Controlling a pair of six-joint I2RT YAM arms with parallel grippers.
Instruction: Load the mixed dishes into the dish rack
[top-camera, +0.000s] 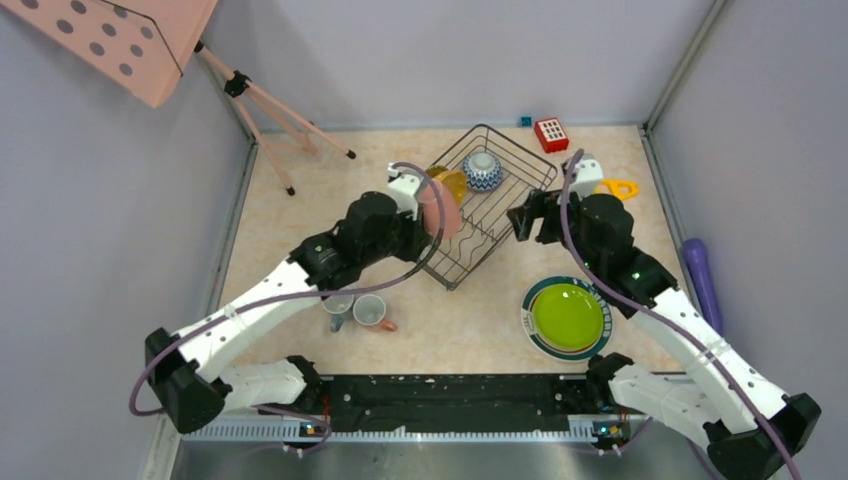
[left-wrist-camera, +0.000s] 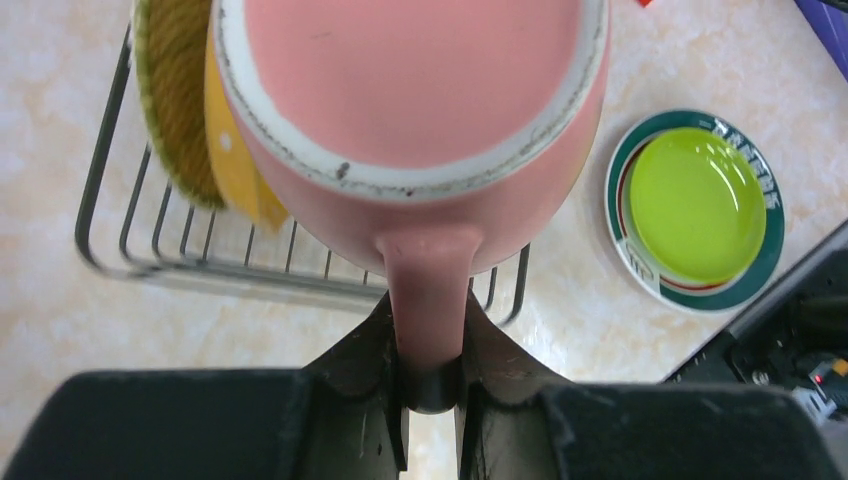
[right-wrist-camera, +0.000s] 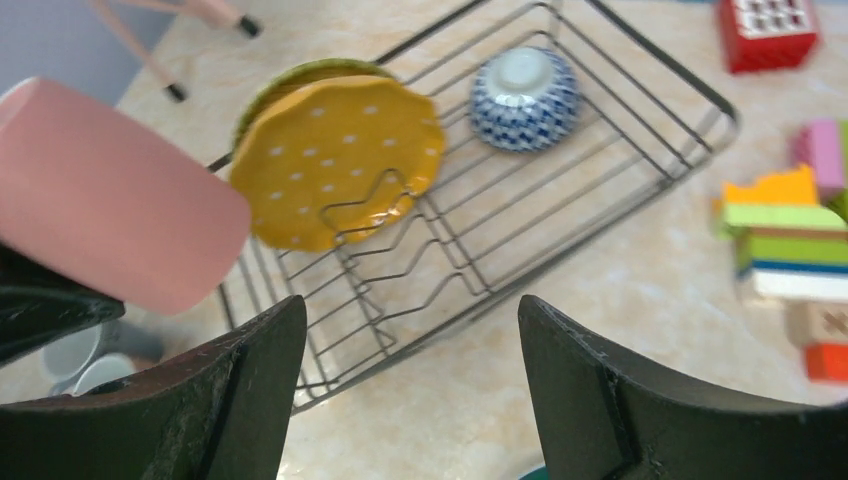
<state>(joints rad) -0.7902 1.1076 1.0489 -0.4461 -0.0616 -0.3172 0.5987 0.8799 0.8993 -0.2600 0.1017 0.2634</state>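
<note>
The left gripper moves outward next, to the right in the top view, lowers the mug there and releases it, since the wires beside the blue-patterned bowl are empty.
My left gripper (left-wrist-camera: 432, 320) is shut on the handle of a pink mug (left-wrist-camera: 410, 110), which hangs over the left side of the dish rack (top-camera: 500, 215). In the rack, a yellow dotted plate (right-wrist-camera: 330, 160) stands on edge in the dividers. A blue-patterned bowl (right-wrist-camera: 524, 98) lies upside down near the far end. My right gripper (right-wrist-camera: 412, 315) is open and empty, just off the rack's right edge. A lime-green plate (top-camera: 567, 316) lies on a white plate with a dark green rim (top-camera: 527, 305) on the table. Two mugs (top-camera: 355, 310) sit by the left arm.
Colourful toy blocks (right-wrist-camera: 790, 240) and a red block (top-camera: 551, 133) sit right of the rack. A purple cylinder (top-camera: 700, 280) lies at the right wall. Pink tripod legs (top-camera: 280, 120) stand at the back left.
</note>
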